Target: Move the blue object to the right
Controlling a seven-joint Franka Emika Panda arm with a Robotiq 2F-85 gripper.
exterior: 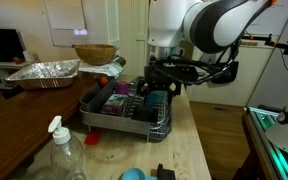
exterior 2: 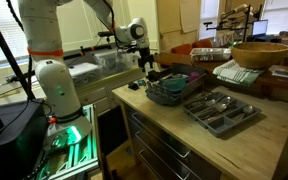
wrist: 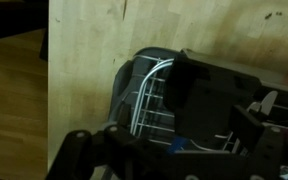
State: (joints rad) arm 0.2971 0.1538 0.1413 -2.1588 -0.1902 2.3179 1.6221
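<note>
My gripper moves down, turning slightly, onto the black item by the blue patch (wrist: 212,95) next, because the item's edges stand angled to my open fingers.
My gripper (exterior: 164,86) hangs low over the near end of the dark wire dish rack (exterior: 109,118), which also shows in an exterior view (exterior 2: 174,92) under the gripper (exterior 2: 149,64). In the wrist view, a small patch of the bright blue object (wrist: 177,146) shows between my two dark fingers, which stand wide apart. It lies among the rack wires (wrist: 152,98), mostly hidden by a black item. A teal-blue thing (exterior: 156,100) sits in the rack just below the gripper; I cannot tell whether it is the cup or the blue object.
A light blue dome (exterior: 132,174) and a pump bottle (exterior: 64,150) stand at the table's front. A foil tray (exterior: 44,72) and a wooden bowl (exterior: 94,52) are behind the rack. A cutlery tray (exterior 2: 219,110) lies beside the rack. The table edge (wrist: 48,90) drops to the floor.
</note>
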